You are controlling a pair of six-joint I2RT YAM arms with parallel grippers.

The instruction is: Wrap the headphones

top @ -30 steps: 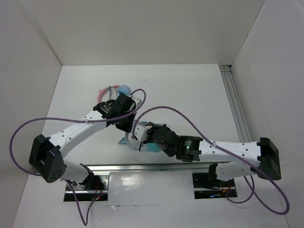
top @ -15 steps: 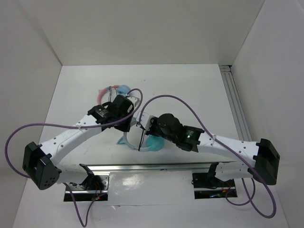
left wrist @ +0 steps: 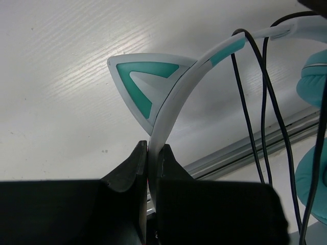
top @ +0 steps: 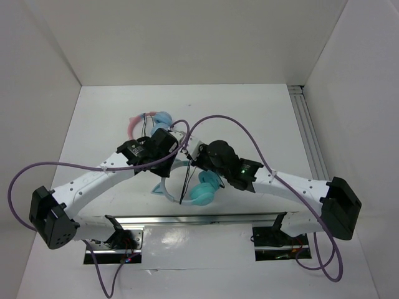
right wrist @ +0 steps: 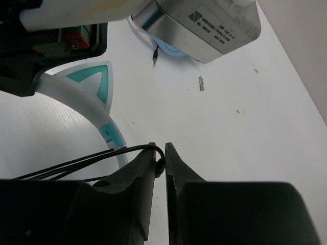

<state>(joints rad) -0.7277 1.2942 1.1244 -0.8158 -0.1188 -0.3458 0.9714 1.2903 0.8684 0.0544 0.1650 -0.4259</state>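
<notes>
The tabletop (top: 213, 129) beside the pink-banded headphones is bare, so the robot's left gripper will carry the teal headphones (top: 204, 190) outward, lower them there and let go of the headband.
The teal headphones (top: 204, 190) hang between my two arms above the table's near middle. Their white-and-teal headband (left wrist: 176, 104) with a cat ear (left wrist: 138, 84) is clamped in my left gripper (left wrist: 152, 149), which is shut on it. The thin black cable (left wrist: 248, 112) loops over the headband and hangs down past the earcups (left wrist: 312, 76). My right gripper (right wrist: 159, 153) is shut on the cable (right wrist: 97, 158) beside the headband (right wrist: 84, 99). In the top view the left gripper (top: 169, 156) and the right gripper (top: 192, 157) sit close together.
Pink-banded headphones with light blue earcups (top: 153, 118) lie on the table just behind the left arm. A metal rail (top: 310, 140) runs along the table's right side. White walls close in the table. Purple arm cables (top: 218, 121) arc overhead.
The right gripper has swung back toward the table's far side, pulling the cable over the headband. The teal earcups now hang lower and in plain view. The left arm shifted slightly.
</notes>
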